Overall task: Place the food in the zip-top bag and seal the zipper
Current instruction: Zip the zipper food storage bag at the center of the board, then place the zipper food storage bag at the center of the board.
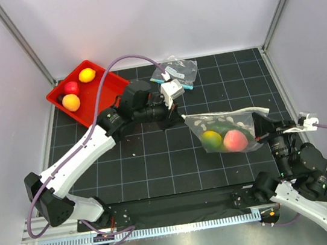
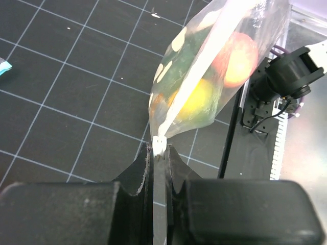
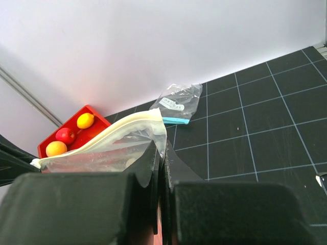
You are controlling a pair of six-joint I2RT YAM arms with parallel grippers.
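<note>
I should next lower the bag's end [image 3: 160,145] toward the red tray with my right gripper and then open its fingers, as my left gripper pinches the zipper's other end.
The dotted zip-top bag [image 1: 225,127] hangs stretched between both grippers above the mat. Inside it lie the food pieces: a green-yellow fruit [image 1: 212,139] and a pink peach [image 1: 235,140]. My left gripper [image 1: 180,118] is shut on the left end of the pale zipper [image 1: 226,113]. In the left wrist view the gripper [image 2: 159,151] pinches the zipper [image 2: 196,69], and the bag [image 2: 225,30] runs away from it. My right gripper [image 1: 260,133] is shut on the bag's right end; in its wrist view the gripper [image 3: 164,149] clamps the bag [image 3: 130,145] just below the zipper [image 3: 102,136].
A red tray [image 1: 84,92] at the back left holds a yellow [image 1: 87,75], a red [image 1: 71,87] and an orange fruit [image 1: 70,102]. A smaller clear pouch with a teal strip [image 1: 176,72] lies at the back middle. White walls enclose the mat.
</note>
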